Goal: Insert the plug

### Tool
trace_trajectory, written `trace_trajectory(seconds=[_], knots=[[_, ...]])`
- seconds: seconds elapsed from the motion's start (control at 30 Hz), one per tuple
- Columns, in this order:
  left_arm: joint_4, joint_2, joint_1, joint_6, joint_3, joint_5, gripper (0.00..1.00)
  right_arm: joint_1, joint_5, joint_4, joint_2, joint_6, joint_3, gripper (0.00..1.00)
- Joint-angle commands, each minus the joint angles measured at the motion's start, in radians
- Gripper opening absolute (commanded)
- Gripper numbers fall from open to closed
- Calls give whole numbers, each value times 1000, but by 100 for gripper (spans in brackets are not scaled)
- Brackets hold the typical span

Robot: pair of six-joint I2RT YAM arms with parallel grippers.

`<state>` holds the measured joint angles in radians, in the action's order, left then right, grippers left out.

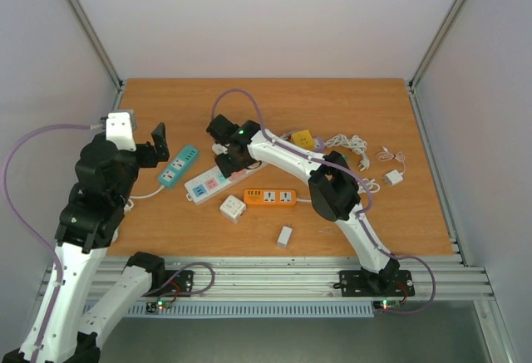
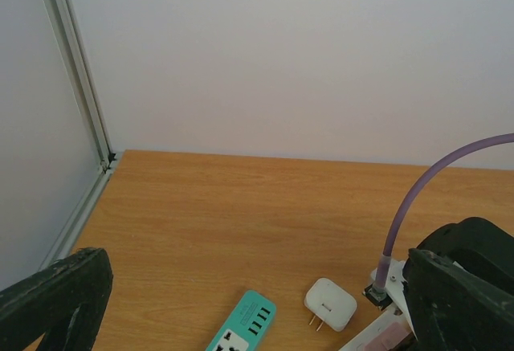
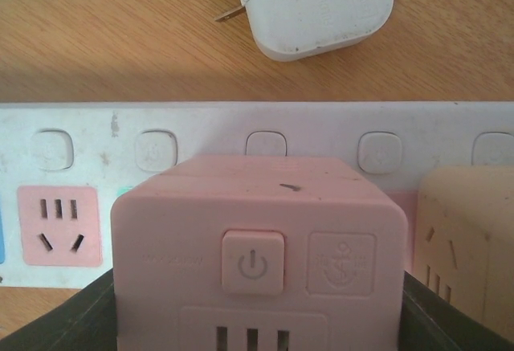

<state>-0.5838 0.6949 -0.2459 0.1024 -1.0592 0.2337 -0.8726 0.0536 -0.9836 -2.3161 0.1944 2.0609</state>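
My left gripper is due to move open, down and to the right in the top view, onto the white plug adapter's body (image 2: 332, 304), as it lies unplugged beyond the power strip.
My right gripper (image 1: 229, 154) is shut on a pink cube plug (image 3: 257, 238) with a power button on its face. Dark fingers (image 3: 68, 327) show at both of its sides. The cube is held against the long white power strip (image 3: 161, 130), over its socket row, right of a pink three-pin socket (image 3: 60, 226). Its pins are hidden. The strip lies at the table's middle in the top view (image 1: 202, 186). My left gripper (image 1: 155, 149) is open and empty, raised at the left, also in the left wrist view (image 2: 257, 307).
A beige cube (image 3: 474, 238) sits on the strip beside the pink one. A white folding extension socket (image 3: 321, 6) lies just beyond the strip. A teal strip (image 1: 179, 166), orange strip (image 1: 270, 198), white cube (image 1: 232, 208), yellow cube (image 1: 302, 139) and white cable (image 1: 349, 143) lie around.
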Motion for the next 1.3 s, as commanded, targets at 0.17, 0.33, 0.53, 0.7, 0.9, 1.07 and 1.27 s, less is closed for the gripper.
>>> trace_trajectory(seconds=[0.17,0.33,0.53,0.7,0.9,1.07,1.27], knots=[[34,20,5,21,1,12,99,-11,38,-191,-8,-54,181,74],[14,32,5,30,-14,36,99,-11,-24,-195,82,-76,218,86],[-57,71,5,59,-67,5,99,-11,-60,-54,287,-102,-38,86],[-113,71,5,181,-135,-141,99,-9,36,178,576,-164,-396,84],[-15,104,5,285,-43,-262,99,-9,74,286,803,-277,-634,82],[15,272,5,388,-29,-319,95,-8,120,337,917,-333,-792,82],[60,595,5,408,-83,-329,85,-8,115,346,950,-385,-896,82]])
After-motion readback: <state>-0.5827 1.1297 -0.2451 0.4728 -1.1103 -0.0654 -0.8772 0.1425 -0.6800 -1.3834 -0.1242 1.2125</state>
